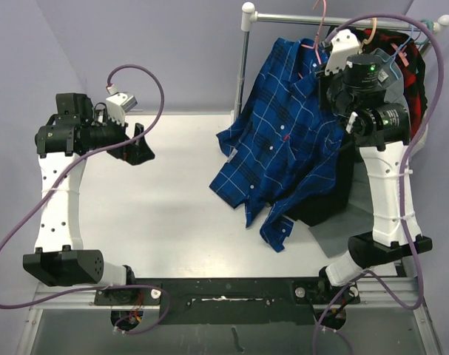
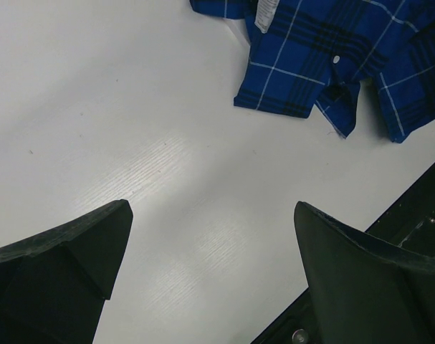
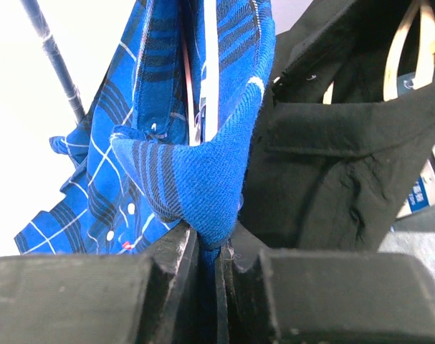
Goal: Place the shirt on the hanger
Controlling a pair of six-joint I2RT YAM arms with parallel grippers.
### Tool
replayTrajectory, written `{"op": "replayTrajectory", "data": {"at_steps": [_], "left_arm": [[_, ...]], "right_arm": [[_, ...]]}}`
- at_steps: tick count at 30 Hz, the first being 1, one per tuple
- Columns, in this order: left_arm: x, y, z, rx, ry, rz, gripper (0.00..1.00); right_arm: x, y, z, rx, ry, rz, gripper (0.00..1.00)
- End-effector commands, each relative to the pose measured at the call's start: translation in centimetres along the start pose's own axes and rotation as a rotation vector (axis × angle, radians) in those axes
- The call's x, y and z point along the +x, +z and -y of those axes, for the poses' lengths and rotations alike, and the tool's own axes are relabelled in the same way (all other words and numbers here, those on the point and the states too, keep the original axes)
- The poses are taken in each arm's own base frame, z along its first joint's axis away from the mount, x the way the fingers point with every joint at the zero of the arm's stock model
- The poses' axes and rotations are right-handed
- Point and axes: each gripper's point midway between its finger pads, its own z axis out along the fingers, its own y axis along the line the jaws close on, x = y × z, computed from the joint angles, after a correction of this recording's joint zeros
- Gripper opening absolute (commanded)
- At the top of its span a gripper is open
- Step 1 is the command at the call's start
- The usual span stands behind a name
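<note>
My right gripper first shifts down and outward next, then releases the fold of blue shirt, since the pink hanger's wire already runs inside the collar.
The royal-blue plaid shirt (image 1: 291, 140) hangs from the rack at the back right, and its lower part lies spread on the table. The thin pink hanger (image 1: 319, 29) hooks over the rail, with its wire running inside the shirt's collar (image 3: 186, 79). My right gripper (image 1: 326, 65) is raised at the collar and is shut on a fold of the blue shirt (image 3: 203, 179), pinched between its fingers (image 3: 174, 265). My left gripper (image 1: 139, 144) is open and empty over bare table at the left. Its wrist view shows the shirt's hem (image 2: 324, 64) far ahead.
The metal rack rail (image 1: 298, 16) and its post (image 1: 241, 74) stand at the back. A dark collared shirt (image 3: 324, 143) on a cream hanger (image 3: 400, 50) hangs right beside the blue one. A red-black plaid garment (image 1: 410, 63) hangs further right. Dark cloth (image 1: 335, 214) lies under the blue shirt.
</note>
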Motion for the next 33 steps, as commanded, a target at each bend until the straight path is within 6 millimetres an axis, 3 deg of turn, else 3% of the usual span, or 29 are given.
{"op": "replayTrajectory", "data": {"at_steps": [1,14,21,27,28,29,30,31,33], "left_arm": [[-1.4,-1.4,1.6,0.034,0.037,0.077,0.98],[-1.4,-0.6,0.9,0.028,0.018,0.085,0.98],[-1.0,-0.2,1.0,0.045,0.009,0.078,0.98],[-0.7,0.0,1.0,0.055,0.004,0.073,0.98],[-0.8,0.0,1.1,0.059,-0.003,0.076,0.98],[-1.0,-0.2,1.2,0.068,-0.011,0.081,0.98],[-1.2,-0.5,1.5,0.082,-0.010,0.089,0.98],[-1.4,-0.9,1.7,0.094,-0.007,0.093,0.98],[-1.8,-1.5,2.2,0.102,0.012,0.099,0.98]], "right_arm": [[-5.3,0.3,1.2,0.010,0.053,0.194,0.00],[-6.0,5.2,1.7,-0.022,0.088,0.216,0.00],[-3.7,7.5,1.0,-0.040,0.101,0.161,0.00],[-2.5,7.9,0.4,-0.069,0.113,0.142,0.00],[-1.8,8.0,0.2,-0.076,0.115,0.127,0.03],[-1.5,7.8,0.1,-0.079,0.117,0.122,0.36],[-1.6,7.4,0.0,-0.082,0.115,0.131,0.81],[-1.1,7.2,-0.3,-0.087,0.112,0.132,1.00],[-1.6,5.7,-0.2,-0.078,0.106,0.183,0.98]]}}
